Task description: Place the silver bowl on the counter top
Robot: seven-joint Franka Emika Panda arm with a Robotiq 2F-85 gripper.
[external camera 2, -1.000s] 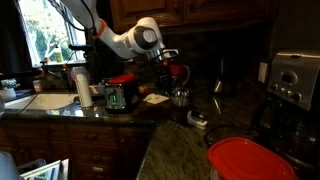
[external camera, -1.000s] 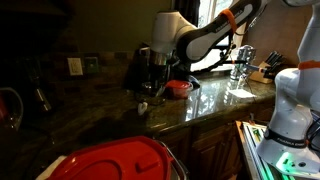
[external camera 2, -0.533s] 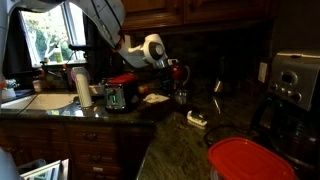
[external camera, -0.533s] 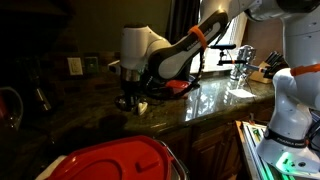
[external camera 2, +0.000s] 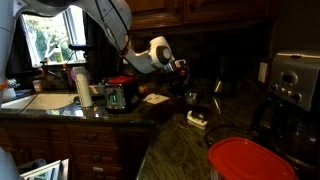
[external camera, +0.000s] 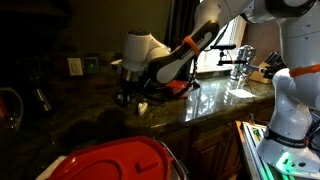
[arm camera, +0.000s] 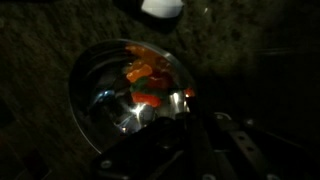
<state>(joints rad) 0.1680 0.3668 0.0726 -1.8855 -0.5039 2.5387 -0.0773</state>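
The gripper carries the bowl away from my base next, past the small white object and slightly down onto the speckled counter top (external camera: 140, 121).
The silver bowl (arm camera: 125, 85) fills the middle of the wrist view, with orange, red and green pieces inside it. My gripper (arm camera: 172, 112) comes in from the bottom and is shut on the bowl's near rim. In both exterior views the gripper (external camera: 128, 93) (external camera 2: 189, 92) holds the bowl (external camera: 127, 101) (external camera 2: 191, 99) low at the dark speckled counter top (external camera: 70, 118) (external camera 2: 170, 150) (arm camera: 40, 40). I cannot tell whether the bowl touches the stone.
A small white object (external camera: 143, 105) (external camera 2: 197, 119) (arm camera: 162, 8) lies next to the bowl. A red lid (external camera: 115, 160) (external camera 2: 255, 158) is in the foreground. A toaster (external camera 2: 116, 96), a coffee machine (external camera 2: 295, 80) and a faucet (external camera: 240, 60) stand along the counter.
The arm has carried the bowl along the counter away from the sink and window side. It has shifted only slightly in the last half second.
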